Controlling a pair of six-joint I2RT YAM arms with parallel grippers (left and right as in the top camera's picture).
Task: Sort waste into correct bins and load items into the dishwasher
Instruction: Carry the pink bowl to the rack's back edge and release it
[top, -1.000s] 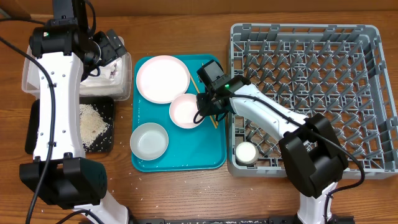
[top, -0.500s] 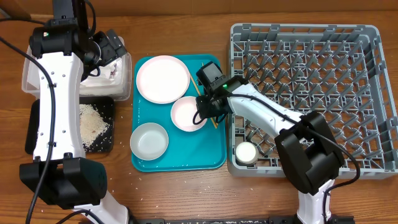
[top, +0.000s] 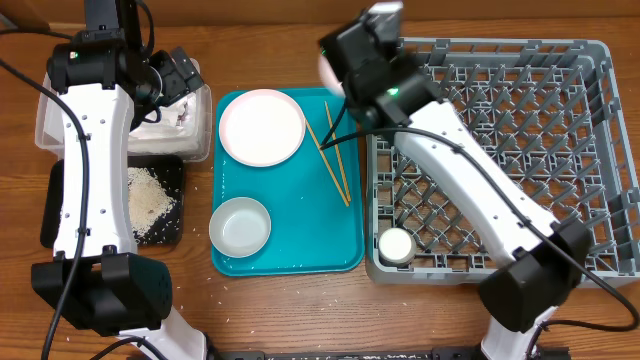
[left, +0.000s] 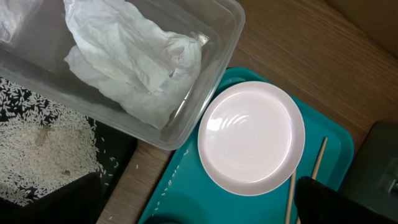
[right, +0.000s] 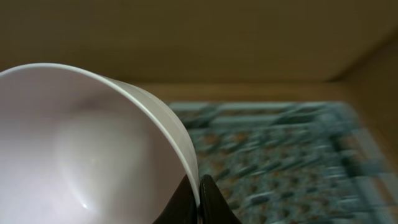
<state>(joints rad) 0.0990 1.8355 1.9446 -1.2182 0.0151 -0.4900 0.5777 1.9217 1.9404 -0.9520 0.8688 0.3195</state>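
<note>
I should next take the pale pink bowl to the right in the overhead view with my right gripper, then lower it into the rack's far tray-side corner and release it, because those rack wires are empty.
My right gripper (right: 199, 198) is shut on the rim of the pale pink bowl (right: 93, 149) and holds it high over the back of the teal tray, near the dish rack's (top: 500, 150) left corner; the bowl (top: 325, 68) peeks out beside the wrist. The pink plate (top: 262, 126), greyish-white bowl (top: 240, 226) and two chopsticks (top: 335, 165) lie on the teal tray. The white cup (top: 396, 244) stands in the rack. My left gripper (left: 199, 208) is open and empty above the clear tub (left: 211, 81), which holds the napkin (left: 130, 68). Rice (top: 150, 200) lies in the black tray (top: 60, 215).
The teal serving tray (top: 300, 240) lies between the bins and the rack. A few loose rice grains lie on its left edge (left: 214, 53) and on the wooden table. The rack (right: 280, 155) shows blurred behind the bowl in the right wrist view.
My right gripper has lifted the pink bowl off the teal tray and swung it up and toward the back, near the rack. The left arm has not moved.
</note>
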